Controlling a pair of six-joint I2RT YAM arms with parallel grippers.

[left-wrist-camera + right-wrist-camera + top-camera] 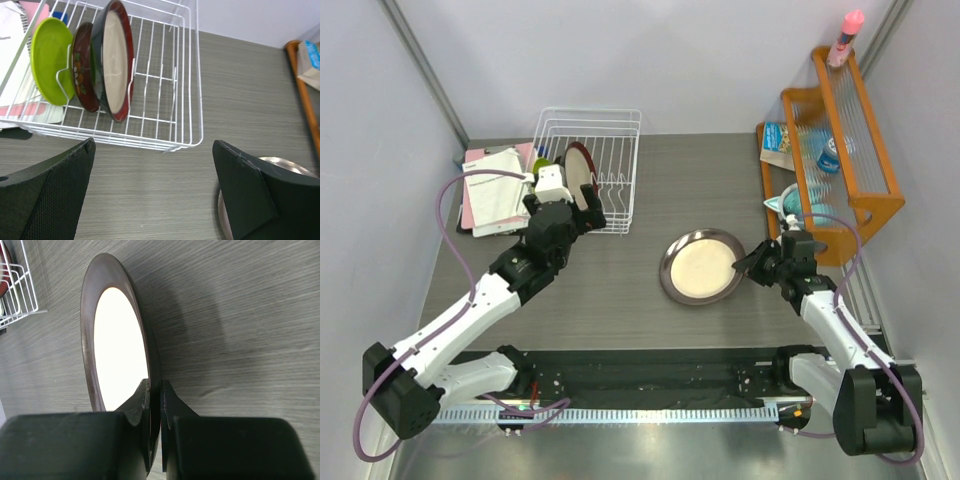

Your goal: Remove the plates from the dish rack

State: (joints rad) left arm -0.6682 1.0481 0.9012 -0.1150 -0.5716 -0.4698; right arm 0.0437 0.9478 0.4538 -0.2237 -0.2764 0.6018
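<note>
I need to move my left gripper outward over the rack's edge and onto the dark-red-rimmed plate's near rim, because the empty slots beside the plate leave room for my fingers.
The white wire dish rack [610, 150] stands at the back left. In the left wrist view the rack [165, 100] holds three upright plates: the lime green plate [50, 60], the glossy red floral plate [84, 67] and the dark-red-rimmed plate [116, 60]. My left gripper [152, 192] is open and empty over the table just in front of the rack [575, 215]. The grey-rimmed plate [703, 265] is low at the table's middle right. My right gripper [155, 400] is shut on its right rim. I cannot tell whether the plate rests on the table.
An orange wooden slatted shelf [840, 140] stands at the right edge with a pink bottle [845, 35] on top and packets in it. A teal item [785, 200] lies by its foot. Papers and a pink folder [495, 190] lie left of the rack.
</note>
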